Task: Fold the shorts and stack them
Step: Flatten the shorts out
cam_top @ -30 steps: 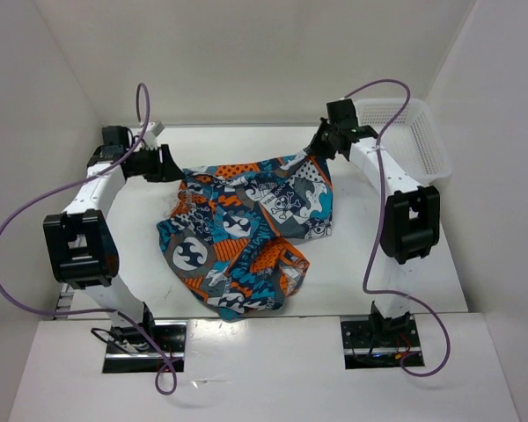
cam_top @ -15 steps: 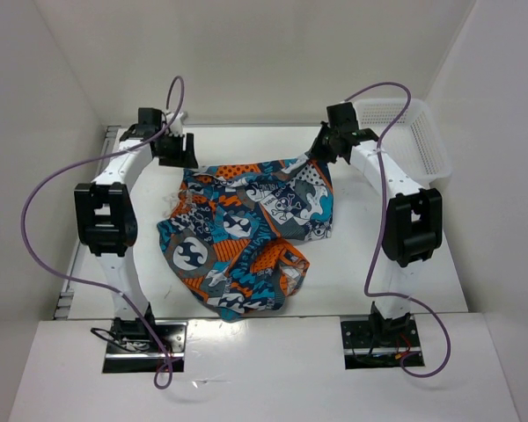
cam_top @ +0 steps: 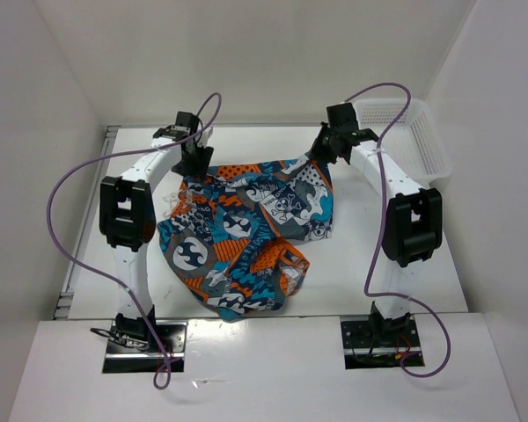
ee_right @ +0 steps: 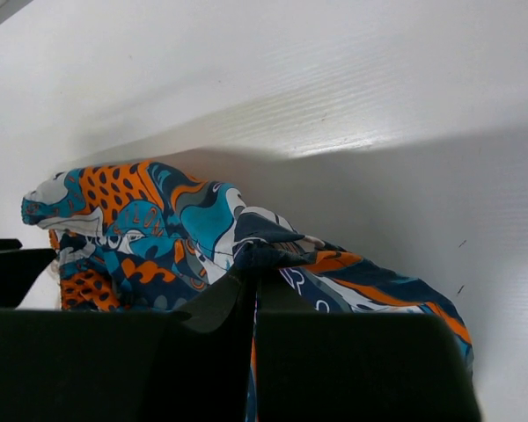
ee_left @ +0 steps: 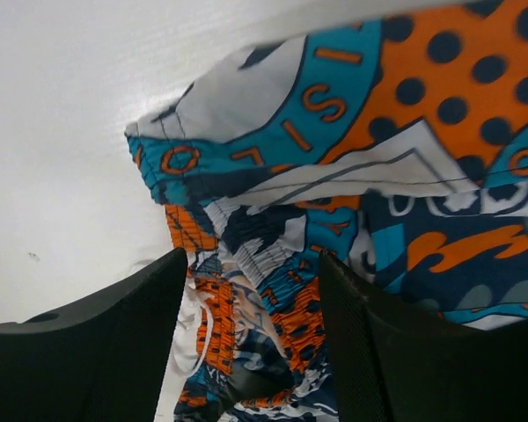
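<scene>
The folded edge of the teal far corner of the shorts is still ahead of my open fingers, so my left gripper will next ease outward onto it and close.
The shorts, in a teal, orange, white and dark-grey print, lie crumpled in the middle of the white table. My left gripper is open right over their far left corner; the left wrist view shows the elastic waistband between its two black fingers. My right gripper is shut on the far right corner of the shorts; the right wrist view shows a fold of the fabric pinched at the fingertips.
A white plastic mesh basket stands at the back right, just beyond the right arm. White walls close in the table at the back and both sides. Purple cables loop over both arms.
My left arm has swung in from the left edge to the far left corner of the shorts. The right gripper and the shorts have stayed put.
</scene>
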